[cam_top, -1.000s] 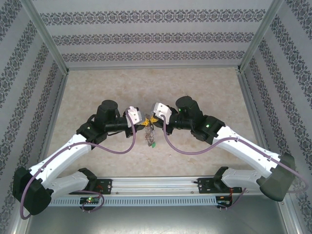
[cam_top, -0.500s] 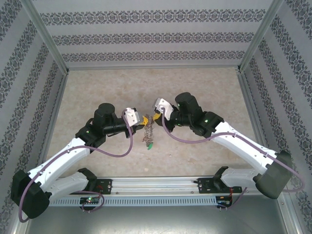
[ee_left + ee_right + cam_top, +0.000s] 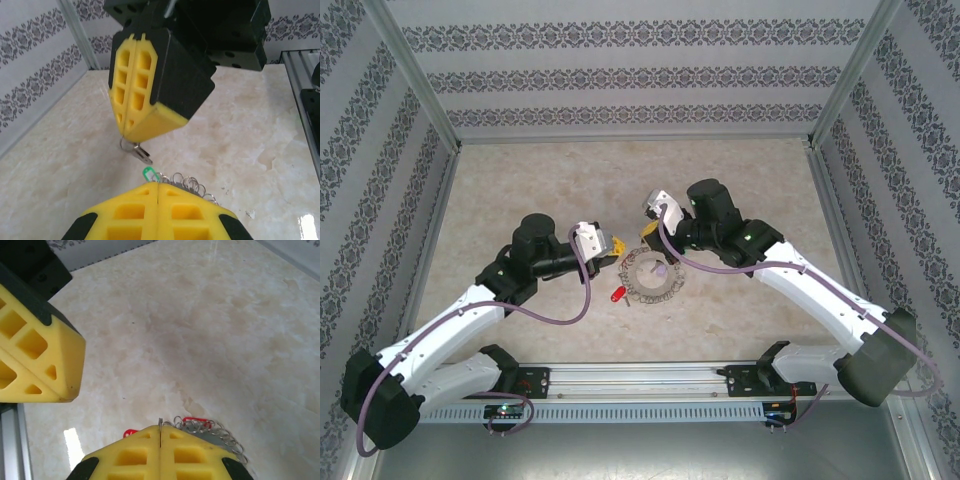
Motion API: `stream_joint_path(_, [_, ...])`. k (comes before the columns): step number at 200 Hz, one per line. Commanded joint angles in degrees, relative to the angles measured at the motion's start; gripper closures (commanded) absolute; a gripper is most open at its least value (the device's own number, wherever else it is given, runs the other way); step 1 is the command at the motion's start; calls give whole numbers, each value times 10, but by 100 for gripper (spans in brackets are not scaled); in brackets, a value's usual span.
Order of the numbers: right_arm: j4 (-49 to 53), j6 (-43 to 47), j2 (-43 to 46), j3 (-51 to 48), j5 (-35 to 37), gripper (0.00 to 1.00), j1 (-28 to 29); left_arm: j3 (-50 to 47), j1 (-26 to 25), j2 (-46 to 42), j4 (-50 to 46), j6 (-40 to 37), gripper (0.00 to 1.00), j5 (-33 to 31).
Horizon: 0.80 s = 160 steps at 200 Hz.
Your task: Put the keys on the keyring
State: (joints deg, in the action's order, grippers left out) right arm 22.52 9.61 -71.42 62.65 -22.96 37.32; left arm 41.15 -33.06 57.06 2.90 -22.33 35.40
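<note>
I should next swing my right gripper past the keyring's green tag and down to let go of the small wire loop, because bare tabletop is to the right of the keyring, beyond that tag.
The keyring (image 3: 653, 280), a grey ring fringed with wire loops, lies flat on the table just in front of both grippers. One red-headed key (image 3: 617, 295) rests at its left edge, its head also in the right wrist view (image 3: 130, 432). My left gripper (image 3: 616, 246) is shut, with the keyring's loops (image 3: 192, 183) and a green tag (image 3: 148, 173) past its tip (image 3: 158, 184). My right gripper (image 3: 646, 238) is shut on a small wire loop (image 3: 160, 422). From it a short silver piece (image 3: 141, 154) hangs. The second key I cannot make out.
A red tag (image 3: 196, 419) sits among the ring's loops (image 3: 220, 434). The two yellow fingertips face each other a few centimetres apart. Patterned walls with metal posts (image 3: 830, 160) enclose the marble table (image 3: 560, 180); the base rail (image 3: 640, 385) runs along the near edge.
The keyring hung upright between the two grippers a second ago; now it lies flat on the table. Both grippers drew slightly apart, the right one moving back and right.
</note>
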Motion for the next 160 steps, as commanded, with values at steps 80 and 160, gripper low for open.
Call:
stream_joint_path(80, [187,-257,-28,-63,122,100,-184,-29,-8,30,46,105,75,-115])
stream_joint_path(160, [269,-271,-238,1,73,100,-270,-23,-8,31,34,121,68,-150])
